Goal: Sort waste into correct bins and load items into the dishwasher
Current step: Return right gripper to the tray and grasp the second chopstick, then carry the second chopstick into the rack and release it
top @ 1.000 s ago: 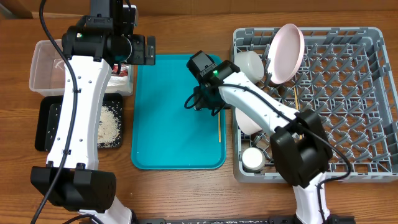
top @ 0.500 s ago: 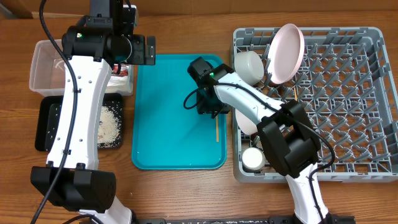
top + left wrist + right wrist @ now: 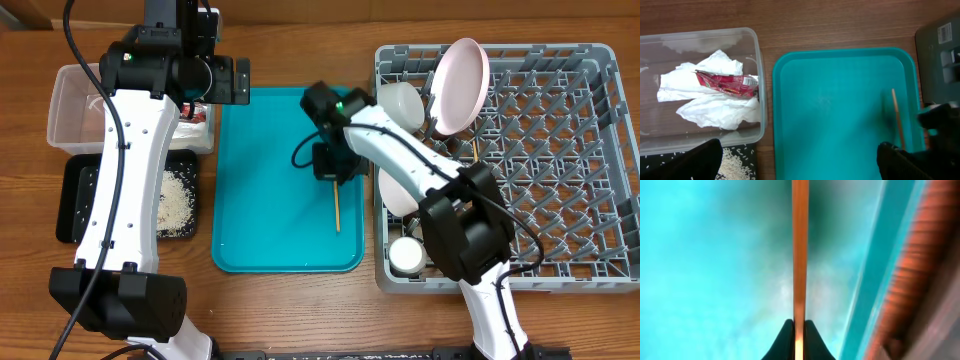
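Observation:
My right gripper holds the chopstick. I need to raise it past the lower bowl, then bring it down into the rack (image 3: 560, 150) and let go.
My right gripper (image 3: 799, 330) is shut on one end of a thin wooden chopstick (image 3: 800, 255), low over the teal tray. From overhead the chopstick (image 3: 336, 208) points toward the tray's near side from the right gripper (image 3: 333, 172). My left gripper (image 3: 800, 165) hangs open and holds nothing, above the gap between the clear tub (image 3: 75, 100) and the tray. White napkins (image 3: 715, 107) and a red wrapper (image 3: 725, 82) lie in the tub. Rice (image 3: 178, 200) lies in the black tray (image 3: 80, 200). The grey dish rack (image 3: 560, 150) holds a plate (image 3: 458, 85), two bowls (image 3: 400, 105) and a cup (image 3: 406, 255).
The teal tray (image 3: 260, 230) lies between the bins on the left and the rack on the right, with its raised rim close to the chopstick. The right arm crosses the rack's left edge and partly covers the lower bowl (image 3: 395, 195).
The right gripper has closed on the chopstick. The chopstick has shifted left, away from the tray's right rim, and turned slightly. The left arm has not moved.

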Available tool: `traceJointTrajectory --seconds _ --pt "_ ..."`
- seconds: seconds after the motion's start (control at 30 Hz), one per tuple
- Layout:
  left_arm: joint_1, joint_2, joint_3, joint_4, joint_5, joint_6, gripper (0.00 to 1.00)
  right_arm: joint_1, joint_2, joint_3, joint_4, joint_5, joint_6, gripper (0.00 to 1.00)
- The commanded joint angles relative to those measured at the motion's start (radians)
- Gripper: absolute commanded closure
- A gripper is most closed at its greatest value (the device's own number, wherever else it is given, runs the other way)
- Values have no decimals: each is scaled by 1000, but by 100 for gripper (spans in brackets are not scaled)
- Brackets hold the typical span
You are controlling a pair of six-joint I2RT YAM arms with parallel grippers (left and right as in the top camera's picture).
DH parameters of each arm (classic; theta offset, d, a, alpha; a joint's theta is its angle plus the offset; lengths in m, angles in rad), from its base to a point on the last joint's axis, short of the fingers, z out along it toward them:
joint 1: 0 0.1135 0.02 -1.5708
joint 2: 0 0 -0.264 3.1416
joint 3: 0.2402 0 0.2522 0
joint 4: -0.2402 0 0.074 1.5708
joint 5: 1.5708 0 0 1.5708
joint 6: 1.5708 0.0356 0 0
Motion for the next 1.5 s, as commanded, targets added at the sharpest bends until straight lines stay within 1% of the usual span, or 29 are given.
traceJointTrajectory --seconds 0.0,0.1,0.2,0.27,0.5,0.7,1.0,1.07,1.13,1.2,1.37,1.47 --pt "0 -6 22 0 -12 -6 0 -11 -162 181 -128 72 -60 96" --pt "0 -6 22 0 -12 -6 0 -41 -252 270 -274 177 -61 96" --pt "0 -6 22 0 -12 -6 0 -93 -335 271 -367 241 -60 96" --pt "0 -6 22 0 -12 -6 0 -119 -352 271 -426 272 -60 96" --pt "0 -6 22 0 -12 -6 0 -181 -371 158 -428 295 -113 96" --pt "0 -6 22 0 -12 -6 0 -254 -371 -30 -426 357 -113 96" --pt "0 -6 22 0 -12 -6 0 -294 -371 -221 -351 390 -124 95" --pt "0 -6 22 0 -12 -6 0 -305 -371 -244 -340 392 -124 86" --pt "0 -6 22 0 -12 -6 0 -314 -371 -247 -341 391 -124 72" --pt "0 -6 22 0 -12 -6 0 -318 -371 -247 -340 387 -124 60" --pt "0 -6 22 0 -12 -6 0 -315 -388 -240 -340 364 -114 59" --pt "0 -6 22 0 -12 -6 0 -290 -463 -188 -340 318 -101 59"
